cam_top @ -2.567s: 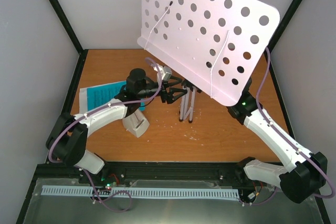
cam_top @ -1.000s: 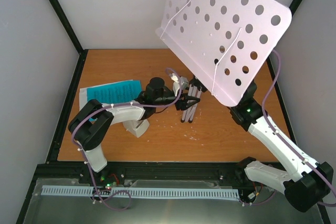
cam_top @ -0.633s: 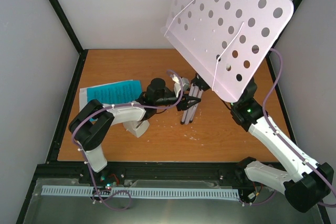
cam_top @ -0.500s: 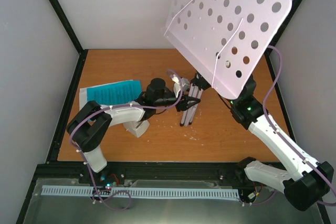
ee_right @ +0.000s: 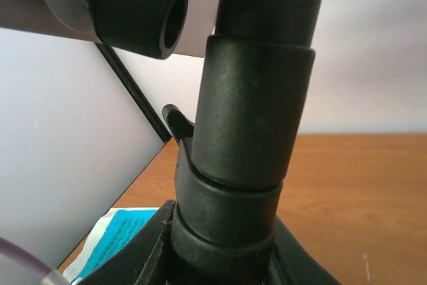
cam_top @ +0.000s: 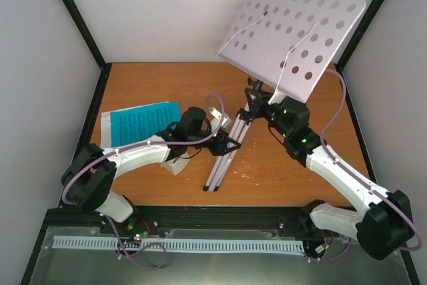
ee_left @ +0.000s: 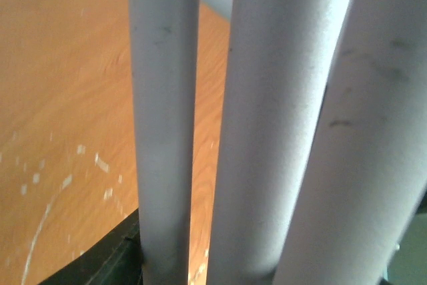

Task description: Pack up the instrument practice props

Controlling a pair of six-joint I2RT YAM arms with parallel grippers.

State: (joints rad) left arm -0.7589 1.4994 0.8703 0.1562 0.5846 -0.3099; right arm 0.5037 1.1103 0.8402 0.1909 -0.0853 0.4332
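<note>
The robot's left gripper holds the folded legs, and next it will lower them onto the bare tabletop beside the metronome [cam_top: 175, 163] and let them go, because that wood is clear below the gripper.
The white perforated music stand [cam_top: 293, 35] leans toward the back right, its desk tipped up near the wall. Its three grey legs [cam_top: 223, 158] are folded together and slant down to the near left. My left gripper [cam_top: 225, 145] is shut round those legs [ee_left: 267, 131], which fill the left wrist view. My right gripper [cam_top: 265, 108] is shut on the stand's black post collar [ee_right: 247, 165] just under the desk. Blue sheet-music pages [cam_top: 140, 121] lie flat at the left. The white metronome [cam_top: 175, 163] stands partly hidden under my left forearm.
Black frame rails [cam_top: 87, 131] edge the wooden table [cam_top: 307, 185], with white walls close on three sides. The stand's desk sits near the back right post [cam_top: 373, 5]. A black knob [ee_right: 137, 8] sticks out beside the post. Purple cables loop off both arms.
The stand has tipped: its legs swung out toward the near left and the desk tilted flatter toward the back. My left gripper closed in on the legs and moved nearer with them.
</note>
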